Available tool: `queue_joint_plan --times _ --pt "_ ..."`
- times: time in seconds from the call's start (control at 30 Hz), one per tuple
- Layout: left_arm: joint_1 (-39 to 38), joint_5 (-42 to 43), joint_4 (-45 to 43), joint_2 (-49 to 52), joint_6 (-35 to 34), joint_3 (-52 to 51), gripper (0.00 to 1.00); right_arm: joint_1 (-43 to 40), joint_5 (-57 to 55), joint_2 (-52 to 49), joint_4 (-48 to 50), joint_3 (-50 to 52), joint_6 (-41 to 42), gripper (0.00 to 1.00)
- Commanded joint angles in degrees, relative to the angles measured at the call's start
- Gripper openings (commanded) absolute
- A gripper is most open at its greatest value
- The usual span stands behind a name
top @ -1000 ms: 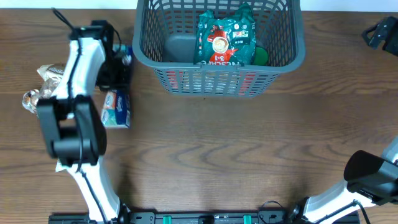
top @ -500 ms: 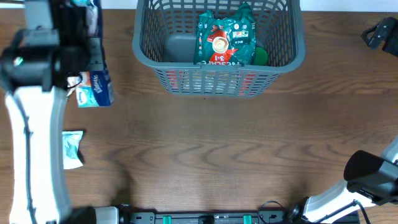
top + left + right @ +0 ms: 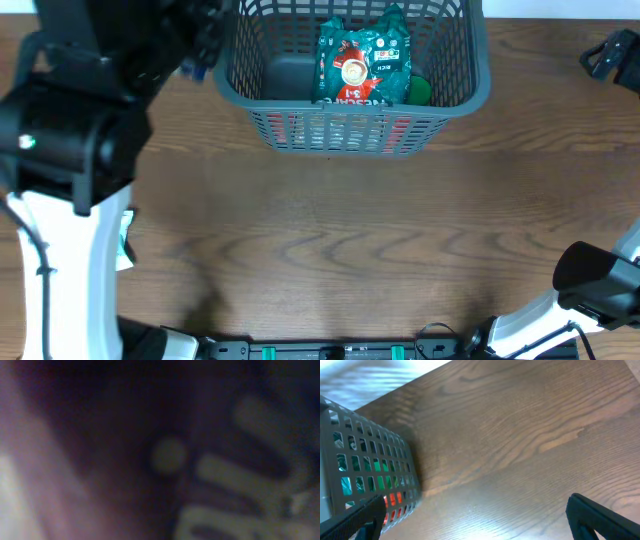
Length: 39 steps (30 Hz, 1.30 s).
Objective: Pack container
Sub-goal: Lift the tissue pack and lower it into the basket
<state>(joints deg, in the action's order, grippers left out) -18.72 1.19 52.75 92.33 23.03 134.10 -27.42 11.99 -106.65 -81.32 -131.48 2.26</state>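
Note:
I need to move my left gripper to the right in the overhead view next, then down over the coffee packet [image 3: 365, 60] to let go of the tissue packet, because the top of the basket is open.
The container, a dark grey lattice basket [image 3: 350, 118], stands at the back middle; its wall also shows in the right wrist view [image 3: 365, 470]. A green and red coffee packet [image 3: 365, 60] lies inside it. My left arm is raised close to the camera, with the left gripper [image 3: 198, 52] at the basket's left rim. A blue scrap of the tissue packet [image 3: 190, 70] shows under it. The left wrist view is a dark blur with pale shapes right against the lens. My right gripper [image 3: 610, 52] is open and empty at the far right [image 3: 477, 527].
A small pale packet [image 3: 125, 240] lies on the table at the left, partly hidden by my left arm. A green item [image 3: 420, 92] sits beside the coffee packet in the basket. The right arm's base [image 3: 590, 280] stands at the front right.
My left arm has lifted the tissue packet off the table and swung it right and back, up to the basket's left rim. The right arm has not moved.

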Motion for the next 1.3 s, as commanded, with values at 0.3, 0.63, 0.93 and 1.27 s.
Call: queue_joint_plan --times 0.3,0.63,0.93,1.27 --pt "-9.75 1.38 -10.03 20.39 23.69 1.36 0.06 -0.24 0.28 -0.5 -0.81 0.13 -1.07 0.99" --pt "-9.53 2.08 -1.29 29.86 23.67 1.33 0.06 -0.26 0.22 -0.5 -1.22 0.13 -2.19 0.99" --pt "-9.22 2.29 6.08 30.64 23.41 0.98 0.3 -0.26 0.24 -0.5 -1.2 0.13 -2.14 0.99" --pt "-9.22 2.25 10.08 30.64 23.43 0.98 0.92 -0.26 0.24 -0.5 -1.66 0.13 -2.14 0.99"
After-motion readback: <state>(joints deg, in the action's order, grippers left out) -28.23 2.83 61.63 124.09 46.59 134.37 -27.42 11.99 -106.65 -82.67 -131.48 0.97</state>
